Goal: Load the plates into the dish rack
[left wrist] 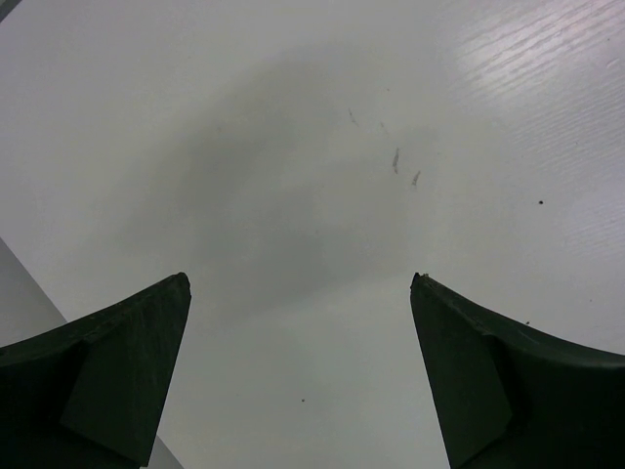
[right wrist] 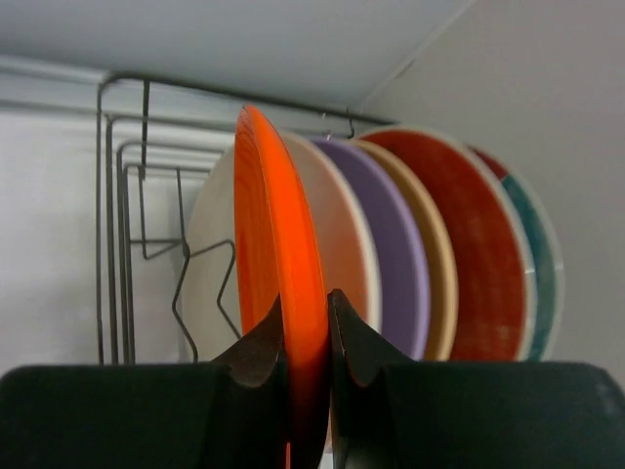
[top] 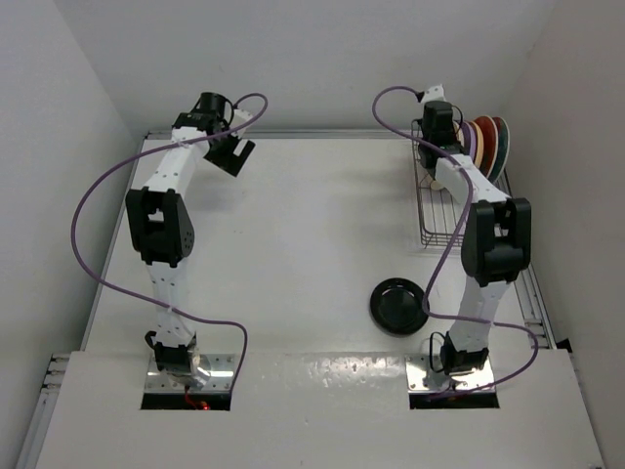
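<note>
My right gripper holds the small orange plate above an empty slot between the dish rack's wires, beside the cream-white plate. It next needs to lower the orange plate into that slot and release the orange plate's rim.
My right gripper (right wrist: 307, 311) is shut on the rim of the small orange plate (right wrist: 278, 264) and holds it upright above an empty slot in the dish rack (right wrist: 122, 195). Behind it stand the cream-white plate (right wrist: 337, 230), the lavender plate (right wrist: 391, 244), the pale yellow plate (right wrist: 435, 254) and a red and a teal-green plate. In the top view the rack (top: 430, 210) is at the far right with the plates (top: 486, 142) at its far end. The small black plate (top: 398, 305) lies flat on the table. My left gripper (top: 232, 156) is open and empty at the far left, over bare table (left wrist: 300, 288).
The rack's near half holds only bare wire prongs (right wrist: 205, 293). The back wall and right wall stand close behind the rack. Purple cables loop off both arms. The black plate lies just left of the right arm's lower link.
</note>
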`<state>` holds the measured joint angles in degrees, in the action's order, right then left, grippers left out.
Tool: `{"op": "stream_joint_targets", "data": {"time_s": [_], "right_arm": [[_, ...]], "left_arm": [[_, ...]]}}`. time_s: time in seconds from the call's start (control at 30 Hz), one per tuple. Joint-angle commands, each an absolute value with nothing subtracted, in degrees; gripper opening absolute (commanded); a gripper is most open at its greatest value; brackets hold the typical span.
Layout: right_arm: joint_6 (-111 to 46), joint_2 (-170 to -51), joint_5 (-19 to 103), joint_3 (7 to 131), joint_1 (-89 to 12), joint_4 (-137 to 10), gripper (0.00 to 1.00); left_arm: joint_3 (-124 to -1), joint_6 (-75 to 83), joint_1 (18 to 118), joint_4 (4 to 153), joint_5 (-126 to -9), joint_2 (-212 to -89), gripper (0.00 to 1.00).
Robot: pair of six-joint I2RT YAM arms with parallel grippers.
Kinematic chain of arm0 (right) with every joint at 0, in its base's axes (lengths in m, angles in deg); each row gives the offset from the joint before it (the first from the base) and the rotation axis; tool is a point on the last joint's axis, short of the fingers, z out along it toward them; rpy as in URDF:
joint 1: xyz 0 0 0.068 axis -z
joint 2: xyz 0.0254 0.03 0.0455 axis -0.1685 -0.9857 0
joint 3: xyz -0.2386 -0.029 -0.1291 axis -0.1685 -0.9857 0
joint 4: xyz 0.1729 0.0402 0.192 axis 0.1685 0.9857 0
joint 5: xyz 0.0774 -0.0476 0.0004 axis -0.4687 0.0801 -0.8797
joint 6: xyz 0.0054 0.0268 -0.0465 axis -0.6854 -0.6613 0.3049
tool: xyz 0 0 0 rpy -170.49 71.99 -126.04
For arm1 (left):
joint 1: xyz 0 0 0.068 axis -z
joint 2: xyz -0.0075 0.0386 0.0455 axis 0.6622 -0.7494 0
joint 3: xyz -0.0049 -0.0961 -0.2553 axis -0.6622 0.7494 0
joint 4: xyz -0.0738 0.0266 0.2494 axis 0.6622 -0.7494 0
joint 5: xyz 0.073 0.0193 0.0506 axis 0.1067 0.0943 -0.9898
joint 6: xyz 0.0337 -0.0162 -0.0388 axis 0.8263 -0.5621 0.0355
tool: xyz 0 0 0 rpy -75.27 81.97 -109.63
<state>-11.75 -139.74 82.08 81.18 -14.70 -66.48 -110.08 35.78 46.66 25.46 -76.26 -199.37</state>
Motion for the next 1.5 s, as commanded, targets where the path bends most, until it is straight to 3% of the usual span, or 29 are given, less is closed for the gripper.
{"op": "stream_joint_targets", "data": {"time_s": [0.0,0.43,0.5,0.57,0.63,0.87,1.03,1.1,1.13,1.23,1.27,1.33,1.4,1.43,1.47], "right_arm": [[-11.8,-141.3,84.3,85.4,-14.1,-70.9,0.00],[-27.5,-143.9,77.0,83.6,-11.1,-64.4,0.02],[-29.5,-145.4,75.6,86.0,-10.1,-59.4,0.14],[-29.6,-145.3,74.0,87.4,-10.1,-58.0,0.35],[-28.6,-144.6,72.6,87.6,-10.2,-57.2,0.62],[-26.7,-136.3,69.3,89.0,-11.5,-56.4,0.74],[-24.8,-128.3,64.4,91.6,-15.1,-50.2,0.88],[-31.2,-123.6,60.8,89.3,-16.7,-43.7,0.96],[-33.6,-119.9,53.2,82.1,-16.9,-42.7,0.99],[-46.2,-108.1,44.3,70.7,-16.5,-44.1,0.99],[-50.6,-105.7,43.4,57.5,-16.4,-44.9,0.99],[-58.4,-96.2,42.9,46.7,-16.4,-47.4,0.96],[-62.6,-90.8,42.9,38.1,-16.2,-44.0,0.88],[-64.6,-88.5,44.0,36.9,-16.3,-42.0,0.74],[-65.1,-86.2,44.9,35.0,-16.5,-38.1,0.69]], "left_arm": [[-109.3,35.4,46.5,26.2,-77.4,-194.9,1.00],[-108.7,36.4,45.9,26.2,-77.9,-194.4,1.00],[-108.7,36.4,45.9,26.2,-77.9,-194.4,1.00],[-108.7,37.0,45.9,26.2,-77.9,-194.4,1.00],[-108.7,37.0,45.9,26.2,-77.9,-194.4,1.00],[-108.7,37.0,45.9,26.2,-76.9,-194.4,1.00],[-108.7,37.5,45.9,26.2,-76.9,-194.4,1.00],[-108.7,37.5,45.9,26.2,-76.9,-194.4,1.00],[-108.0,37.5,46.5,26.2,-76.9,-194.4,1.00],[-106.6,37.5,46.5,26.2,-76.9,-194.9,1.00],[-106.6,37.5,46.5,26.2,-76.3,-194.9,1.00],[-106.0,37.0,47.0,26.2,-75.7,-194.9,1.00],[-106.6,37.0,47.8,26.2,-75.1,-195.6,1.00],[-107.2,37.0,48.4,26.2,-74.6,-195.6,1.00],[-107.2,36.4,49.2,26.2,-74.6,-196.1,1.00]]}}
